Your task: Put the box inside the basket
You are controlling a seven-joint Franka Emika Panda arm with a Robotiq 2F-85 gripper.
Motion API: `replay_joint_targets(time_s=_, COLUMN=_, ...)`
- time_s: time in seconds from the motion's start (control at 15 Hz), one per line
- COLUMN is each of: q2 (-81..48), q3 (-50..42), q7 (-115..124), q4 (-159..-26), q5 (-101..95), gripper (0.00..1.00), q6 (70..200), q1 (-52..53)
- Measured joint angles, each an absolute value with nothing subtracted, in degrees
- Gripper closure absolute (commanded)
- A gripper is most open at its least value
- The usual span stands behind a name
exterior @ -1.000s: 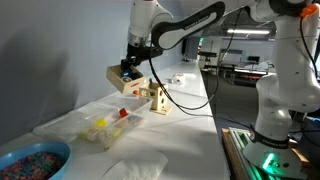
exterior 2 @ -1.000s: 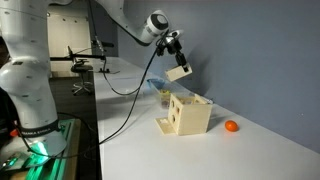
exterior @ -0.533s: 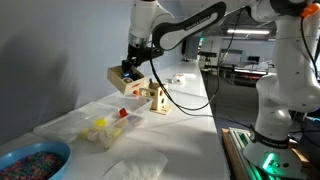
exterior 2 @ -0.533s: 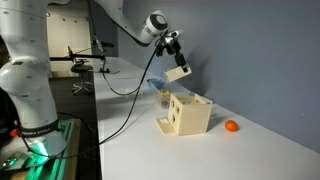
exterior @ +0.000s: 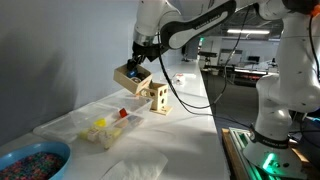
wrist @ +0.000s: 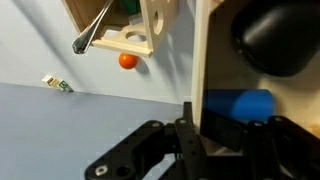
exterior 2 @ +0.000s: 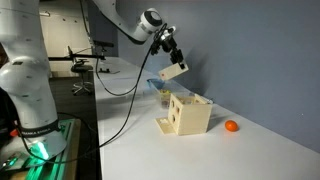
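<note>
The box [exterior: 130, 78] hangs tilted, high above the basket's rim. The gripper moves over the basket's end by the block [exterior: 121, 111] next, levels the box, lowers and releases.
My gripper [exterior: 139, 60] is shut on one wall of the small light-tan box [exterior: 130, 78] and holds it tilted in the air above the table. It also shows in an exterior view [exterior 2: 168, 56], with the box [exterior 2: 174, 72] below it. In the wrist view the jaws [wrist: 200, 135] clamp the box's wall [wrist: 198, 60]; a blue thing [wrist: 238, 103] and a black thing lie inside. The whitish-cream basket [exterior: 106, 129], with yellow and red pieces, rests on the table, lower and nearer the camera than the box.
A pale wooden open-topped box with holes [exterior: 157, 97] [exterior 2: 188, 113] stands on the table below the held box. An orange ball [exterior 2: 231, 126] [wrist: 126, 61] lies beside it. A blue bowl of beads [exterior: 30, 160] and a white cloth [exterior: 135, 168] lie at the table's near end.
The gripper has shifted slightly with the box, and the box now hangs more tilted. Nothing on the table has moved.
</note>
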State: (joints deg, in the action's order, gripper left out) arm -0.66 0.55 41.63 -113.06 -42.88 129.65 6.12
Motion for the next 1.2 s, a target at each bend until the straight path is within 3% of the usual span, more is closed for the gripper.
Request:
replay_joint_targets(time_s=0.07, q2=0.00, q3=0.81, q7=40.27, q4=-113.95, q5=-42.66, gripper=0.90, q6=129.65, q1=6.12)
replay_joint_targets(time_s=0.53, q2=-0.26, q3=1.03, q7=40.18, q4=-114.27, q5=-42.64, gripper=0.90, q6=129.65, q1=5.94)
replay_joint_targets(time_s=0.6, q2=-0.28, q3=1.03, q7=40.18, q4=-114.27, q5=-42.64, gripper=0.98, q6=129.65, q1=5.93)
replay_joint_targets(time_s=1.2, q2=-3.69, q3=3.10, q7=29.60, q4=-113.22, q5=-35.09, gripper=0.98, q6=126.88, q1=6.17)
